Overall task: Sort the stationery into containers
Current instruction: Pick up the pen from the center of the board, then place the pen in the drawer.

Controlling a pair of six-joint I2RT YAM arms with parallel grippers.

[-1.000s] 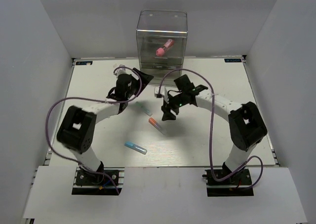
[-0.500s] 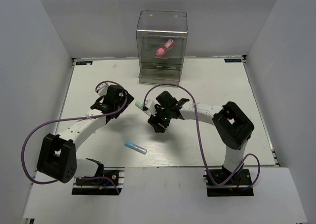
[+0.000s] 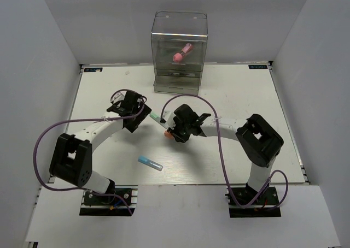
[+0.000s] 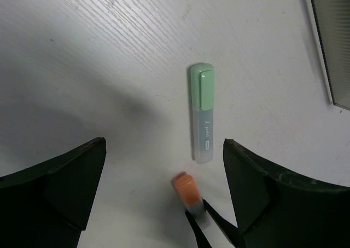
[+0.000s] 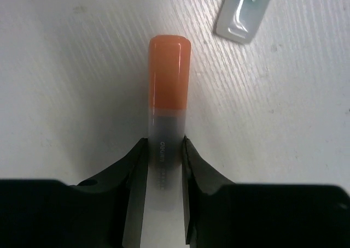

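Note:
The green-capped marker's middle [image 3: 158,119] [image 4: 203,111] is below my left gripper's open fingers and to their right in the top view. My left gripper should move sideways and down onto it next.
A translucent marker with an orange cap [image 5: 169,78] lies on the white table, and my right gripper [image 5: 165,149] is shut on its clear body, both jaws touching it. In the top view this orange marker [image 3: 167,132] sits mid-table at the right gripper [image 3: 174,132]. A green-capped marker [image 4: 201,112] lies just beyond it, seen too as the green marker [image 3: 155,117] from above. My left gripper [image 4: 164,147] hovers open to the left of both, holding nothing. A blue-capped marker [image 3: 149,163] lies nearer the front. The clear drawer container [image 3: 179,51] stands at the back with a pink marker [image 3: 182,52] inside.
The container's lower edge [image 4: 333,40] shows at the upper right of the left wrist view. Purple cables loop beside both arms. Grey walls close in the table on three sides.
The right arm swung left onto the orange marker and its jaws closed on it. The left arm drew back from the container toward the table's middle, still open.

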